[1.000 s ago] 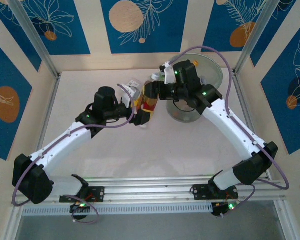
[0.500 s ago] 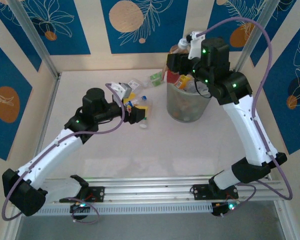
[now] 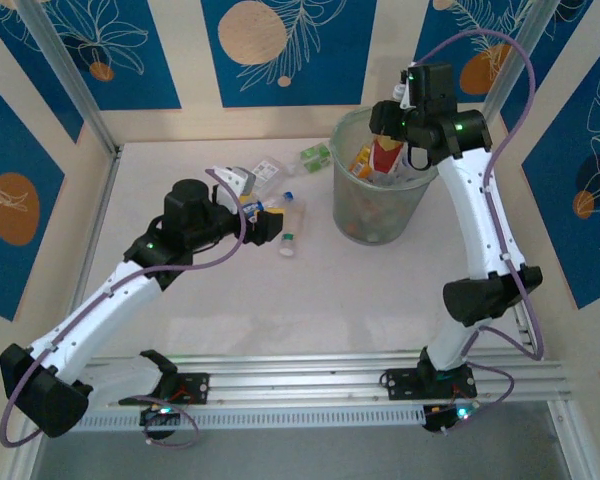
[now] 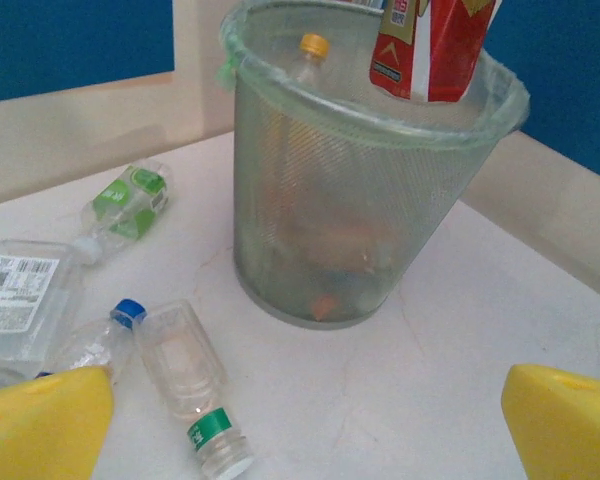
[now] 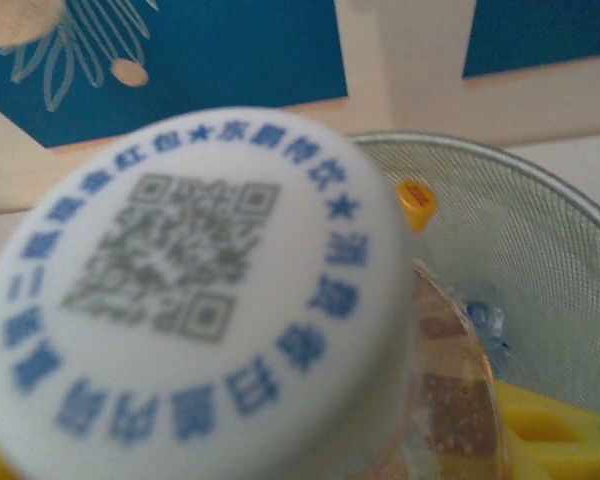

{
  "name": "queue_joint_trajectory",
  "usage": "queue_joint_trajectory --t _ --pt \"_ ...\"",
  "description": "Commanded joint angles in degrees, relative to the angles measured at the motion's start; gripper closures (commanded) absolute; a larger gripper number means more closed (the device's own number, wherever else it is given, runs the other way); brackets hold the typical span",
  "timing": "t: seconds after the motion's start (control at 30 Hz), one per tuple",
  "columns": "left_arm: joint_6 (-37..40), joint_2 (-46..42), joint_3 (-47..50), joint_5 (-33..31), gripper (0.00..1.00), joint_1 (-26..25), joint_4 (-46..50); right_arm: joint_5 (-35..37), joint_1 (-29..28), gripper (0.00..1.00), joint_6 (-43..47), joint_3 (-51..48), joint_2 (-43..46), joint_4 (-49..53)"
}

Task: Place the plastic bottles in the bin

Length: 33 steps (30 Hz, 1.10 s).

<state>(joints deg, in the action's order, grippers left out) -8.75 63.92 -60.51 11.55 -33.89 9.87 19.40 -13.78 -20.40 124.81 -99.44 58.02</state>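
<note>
The red-labelled bottle still hangs high above the bottles inside the bin, so the right gripper should next lower it through the bin's opening and let it go among them.
My right gripper [image 3: 391, 135] is shut on a red-labelled bottle [image 3: 384, 156] with a white cap [image 5: 195, 290], held over the mouth of the bin [image 3: 355, 205]. That bottle [image 4: 430, 45] hangs just above the bin's rim [image 4: 280, 75]. Inside the bin lie other bottles, one with a yellow cap [image 5: 416, 198]. My left gripper [image 3: 270, 226] stands open and well above the table, left of the bin, its yellow fingers [image 4: 40, 425] wide apart. In front of it lie a clear bottle with a green band [image 4: 185, 385], a blue-capped bottle [image 4: 100, 340] and a green-labelled bottle [image 4: 130, 200].
A flat clear packet with a white label [image 4: 20, 295] lies among the bottles on the left. The white table [image 3: 310, 300] is bounded by metal frame posts [image 3: 70, 85] and patterned blue walls.
The right arm has carried the red-labelled bottle from beside the left gripper up over the bin. The left gripper has let go of it and drawn back a little.
</note>
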Motion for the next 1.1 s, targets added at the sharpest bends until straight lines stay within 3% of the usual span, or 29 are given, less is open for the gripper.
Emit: queue_joint_trajectory --t 0.0,0.37,0.63,0.9,1.07 --pt "-0.91 0.41 -1.72 -1.4 0.0 -0.55 1.42 -3.21 2.01 0.48 -3.88 -1.14 -0.68 2.19" --pt "-0.47 1.03 -2.07 -1.31 0.0 -0.53 2.34 -9.56 6.59 0.47 -7.2 -6.47 -5.47 2.08" --pt "-0.36 1.03 -1.89 -1.69 0.0 -0.51 2.61 -3.71 5.76 0.47 -3.54 -4.47 -9.89 4.06" --pt "-0.39 0.93 -1.89 -1.95 0.01 -0.48 2.52 8.29 1.29 0.44 3.49 -0.89 -12.58 6.4" --pt "-0.3 0.94 -1.8 -2.15 0.0 -0.5 2.7 8.1 1.05 0.43 3.96 0.78 -15.27 8.81"
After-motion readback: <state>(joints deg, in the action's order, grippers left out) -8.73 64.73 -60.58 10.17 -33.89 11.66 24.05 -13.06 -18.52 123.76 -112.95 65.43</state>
